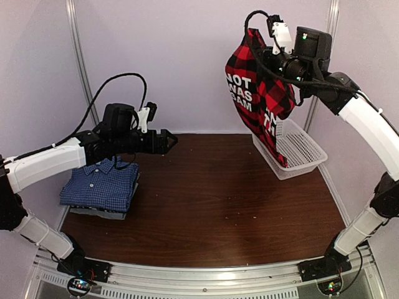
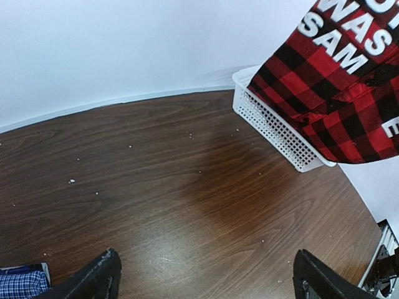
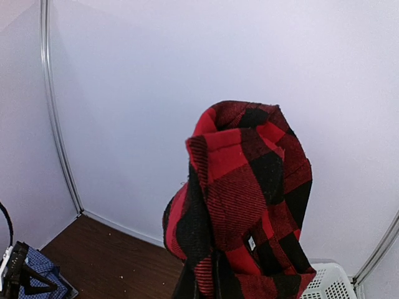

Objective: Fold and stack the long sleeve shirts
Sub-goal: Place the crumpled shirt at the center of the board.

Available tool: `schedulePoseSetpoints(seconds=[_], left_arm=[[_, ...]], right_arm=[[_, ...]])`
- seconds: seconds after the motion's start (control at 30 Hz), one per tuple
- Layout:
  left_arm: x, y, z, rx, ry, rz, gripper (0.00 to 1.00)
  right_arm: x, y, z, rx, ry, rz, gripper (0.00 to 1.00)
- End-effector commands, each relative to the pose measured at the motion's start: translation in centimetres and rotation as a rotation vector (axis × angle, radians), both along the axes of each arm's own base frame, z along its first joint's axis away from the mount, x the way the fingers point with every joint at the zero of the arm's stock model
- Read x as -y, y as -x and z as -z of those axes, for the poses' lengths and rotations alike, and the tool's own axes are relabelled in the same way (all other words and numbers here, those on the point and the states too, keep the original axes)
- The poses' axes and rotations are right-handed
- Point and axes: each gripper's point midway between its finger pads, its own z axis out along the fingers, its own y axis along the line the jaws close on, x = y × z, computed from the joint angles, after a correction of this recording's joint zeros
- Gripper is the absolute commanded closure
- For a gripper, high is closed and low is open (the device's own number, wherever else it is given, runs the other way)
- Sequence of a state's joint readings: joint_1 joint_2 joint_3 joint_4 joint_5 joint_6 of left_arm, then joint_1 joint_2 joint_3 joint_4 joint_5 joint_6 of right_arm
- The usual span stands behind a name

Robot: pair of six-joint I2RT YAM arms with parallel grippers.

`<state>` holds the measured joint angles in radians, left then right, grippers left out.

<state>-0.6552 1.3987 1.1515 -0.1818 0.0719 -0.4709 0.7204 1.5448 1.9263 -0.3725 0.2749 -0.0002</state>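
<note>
The bare middle of the table is below my right gripper, to the left in the top view. I will next swing my right gripper down over it and let go of the plaid shirt (image 1: 259,93).
My right gripper (image 1: 267,55) is shut on the red-and-black plaid shirt (image 1: 259,93) and holds it high above the white basket; the shirt hangs down with white lettering on it. In the right wrist view the fingers show at the bottom centre, pinching the bunched plaid cloth (image 3: 246,205). In the left wrist view the plaid shirt (image 2: 343,93) hangs at the upper right. My left gripper (image 1: 169,141) is open and empty, held over the table's left middle; its fingertips (image 2: 103,274) show at the bottom. The folded blue checked shirt (image 1: 100,185) lies on a grey/dark folded shirt (image 1: 106,213) at the left.
A white plastic mesh basket (image 1: 305,152) stands at the back right of the brown wooden table (image 1: 212,199), under the hanging shirt; it also shows in the left wrist view (image 2: 274,128). White walls enclose the back and sides.
</note>
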Motion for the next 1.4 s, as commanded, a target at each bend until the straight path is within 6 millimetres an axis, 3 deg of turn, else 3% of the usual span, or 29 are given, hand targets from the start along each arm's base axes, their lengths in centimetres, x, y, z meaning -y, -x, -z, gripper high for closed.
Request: schedulePoseSetpoints(seconds=[0.0,0.1,0.23,0.33,0.53,0.6,0.8,0.9,1.1,1.2,1.3,1.37], left_arm=[[-0.2,-0.2,-2.3,0.056,0.053,-0.009,0.02],[-0.4,-0.1,-2.3,0.059,0.05,-0.019,0.02],[-0.8,-0.1,-2.5,0.063,0.046,-0.033,0.02],[-1.0,-0.1,-2.8,0.069,0.044,-0.041,0.02],[-1.0,-0.2,-3.5,0.081,0.044,-0.046,0.02],[-1.1,-0.2,-3.3,0.078,0.045,-0.048,0.02],[-1.3,0.0,-2.8,0.069,0.046,-0.054,0.02],[-1.3,-0.1,-2.9,0.07,0.042,-0.056,0.02],[-1.2,-0.2,-2.8,0.068,0.04,-0.055,0.02],[-1.3,-0.2,-2.6,0.065,0.035,-0.061,0.02],[-1.9,-0.5,-2.2,0.059,0.016,-0.097,0.02],[-3.1,-1.0,-1.7,0.047,-0.012,-0.168,0.02]], right_arm=[[1.4,2.7,-7.2,0.196,-0.068,0.003,1.0],[0.2,3.0,-7.1,0.204,-0.056,-0.043,1.0],[-2.2,3.0,-5.2,0.171,-0.008,-0.078,1.0],[-2.7,3.2,-5.1,0.178,-0.002,-0.065,1.0],[-1.0,4.5,-9.5,0.277,-0.062,-0.029,1.0],[-1.2,4.7,-9.7,0.288,-0.069,-0.048,1.0],[-3.6,3.1,-5.8,0.222,-0.012,-0.087,1.0],[-3.7,2.0,-4.4,0.218,0.02,-0.037,1.0],[-3.1,-0.4,-4.4,0.213,0.089,0.096,1.0],[-3.9,-0.6,-3.8,0.197,0.11,0.075,1.0],[-6.3,-0.2,-1.0,0.143,0.135,-0.007,1.0],[-8.9,0.3,3.4,0.062,0.169,-0.075,1.0]])
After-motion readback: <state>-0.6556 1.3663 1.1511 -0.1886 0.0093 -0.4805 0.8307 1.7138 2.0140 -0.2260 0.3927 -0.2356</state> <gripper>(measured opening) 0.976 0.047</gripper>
